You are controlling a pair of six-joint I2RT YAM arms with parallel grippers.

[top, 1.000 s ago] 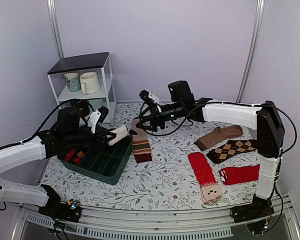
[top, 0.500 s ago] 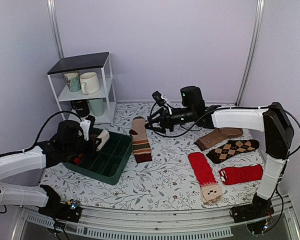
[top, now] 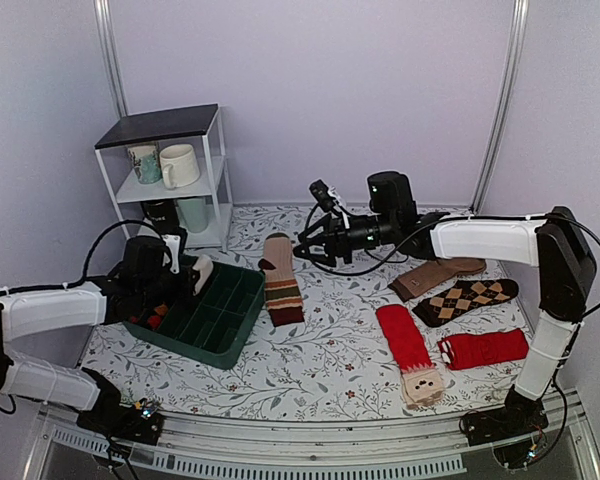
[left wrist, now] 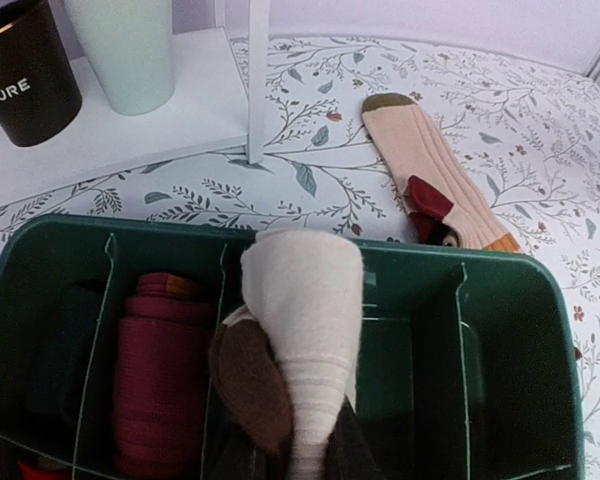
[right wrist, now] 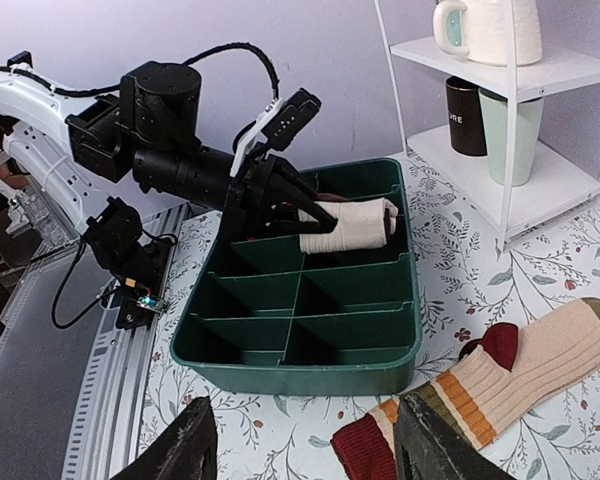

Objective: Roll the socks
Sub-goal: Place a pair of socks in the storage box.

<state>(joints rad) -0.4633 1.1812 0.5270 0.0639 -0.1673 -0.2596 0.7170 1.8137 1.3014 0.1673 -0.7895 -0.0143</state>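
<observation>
The rolled sock is still above the tray's dividers, so my left gripper should tip downward first to lower it into the tray's section [top: 205, 283] [left wrist: 291, 357] beside the dark red roll.
My left gripper [top: 188, 277] is shut on a rolled cream-white sock [top: 202, 271] with a dark brown part. It holds the roll just over a back compartment of the green divided tray [top: 232, 338]. In the left wrist view the roll [left wrist: 306, 305] points away from me, with its brown flap [left wrist: 248, 385] on the left, above the tray [left wrist: 540, 300]. The right wrist view shows the roll [right wrist: 348, 226] lying level in the left gripper [right wrist: 298, 210] at the tray's [right wrist: 300, 365] far row. My right gripper [top: 308, 250] is open and empty, above the table right of the tray; it also shows in the right wrist view [right wrist: 310, 450].
A tan striped sock [top: 281, 280] lies flat right of the tray and shows in both wrist views [left wrist: 430, 180] [right wrist: 520, 375]. Red socks [top: 405, 340], an argyle sock [top: 463, 299] and a brown sock [top: 438, 272] lie at right. Dark red rolls [left wrist: 160, 380] sit in the tray. A white shelf [top: 175, 165] with mugs stands at back left.
My left gripper has drawn back to the left with the rolled sock, from the tray's right edge to its back left. My right gripper has moved right, away from the roll.
</observation>
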